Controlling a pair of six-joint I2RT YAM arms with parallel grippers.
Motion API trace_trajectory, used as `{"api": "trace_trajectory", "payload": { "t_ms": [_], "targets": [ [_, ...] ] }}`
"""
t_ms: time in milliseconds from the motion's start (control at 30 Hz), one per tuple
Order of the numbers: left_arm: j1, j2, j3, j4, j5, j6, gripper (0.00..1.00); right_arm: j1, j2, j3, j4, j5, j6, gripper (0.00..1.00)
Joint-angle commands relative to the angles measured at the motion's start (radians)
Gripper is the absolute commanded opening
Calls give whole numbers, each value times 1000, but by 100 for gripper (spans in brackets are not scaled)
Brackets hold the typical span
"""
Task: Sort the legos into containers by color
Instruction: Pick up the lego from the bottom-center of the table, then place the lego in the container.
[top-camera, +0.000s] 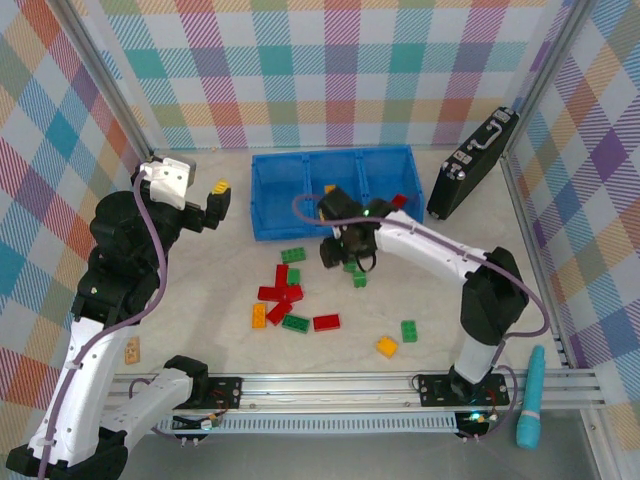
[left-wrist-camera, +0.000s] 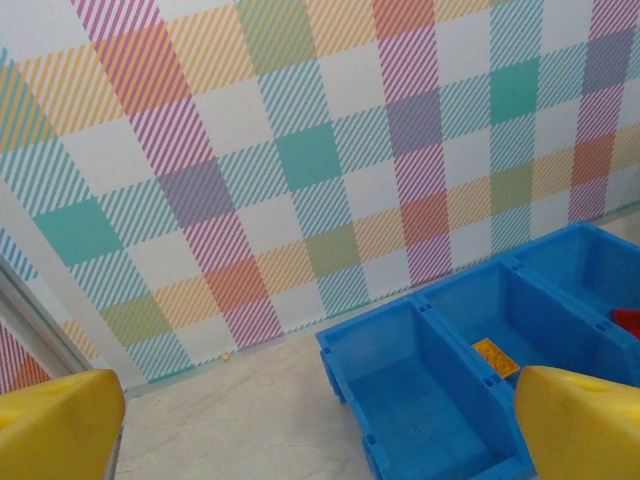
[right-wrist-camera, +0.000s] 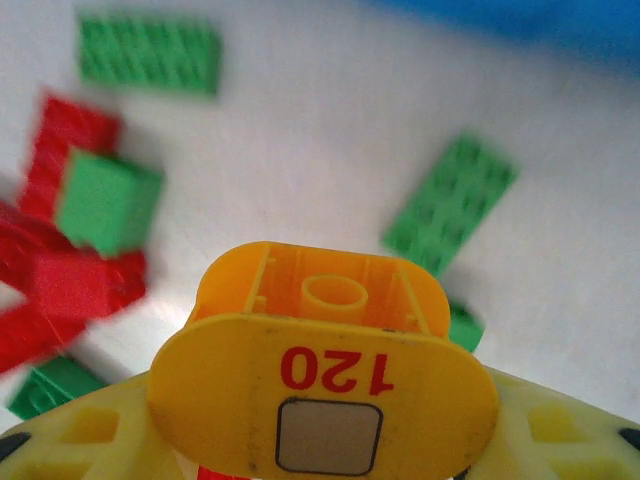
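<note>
My right gripper holds the yellow-orange lego and will next move outward past the bin's near side and over the bin's middle section (top-camera: 335, 174) to release it, as a yellow lego already lies there.
My right gripper (top-camera: 341, 250) hangs just in front of the blue bin (top-camera: 262, 218) and is shut on a rounded yellow-orange lego (right-wrist-camera: 320, 330) marked 120, held underside up between the yellow fingers (right-wrist-camera: 70, 445). Below it lie green legos (right-wrist-camera: 450, 205) and red ones (right-wrist-camera: 75, 285), more scattered over the table (top-camera: 282, 293). My left gripper (top-camera: 214, 207) stands open left of the bin, nothing between its fingers (left-wrist-camera: 55, 425). The left compartment (left-wrist-camera: 440, 400) is bare, the middle holds a yellow lego (left-wrist-camera: 495, 357), the right one a red lego (left-wrist-camera: 627, 322).
A black hard case (top-camera: 472, 165) leans at the back right. A teal tool (top-camera: 531, 398) lies by the right front rail. A small tan piece (top-camera: 132, 350) sits near the left arm's base. Plaid walls close in the table on three sides.
</note>
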Motion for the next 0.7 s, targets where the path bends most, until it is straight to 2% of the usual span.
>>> {"api": "trace_trajectory", "payload": {
  "t_ms": [0,167,433,533,667],
  "targets": [
    [-4,-19,-2,26,-17,17,100,-55,100,130,-29,31,-157,50],
    [-4,-17,3,21,-25,25,100,-117,266,337,11,27,-244,50],
    [-4,-3,18,13,-28,30,100,-194,494,612,-9,-20,-265,55],
    [-4,-5,16,14,-30,33,100,-197,516,671,-40,-36,-269,61],
    [-4,-23,-5,28,-31,33,100,-197,447,642,-79,-73,-251,71]
  ]
}}
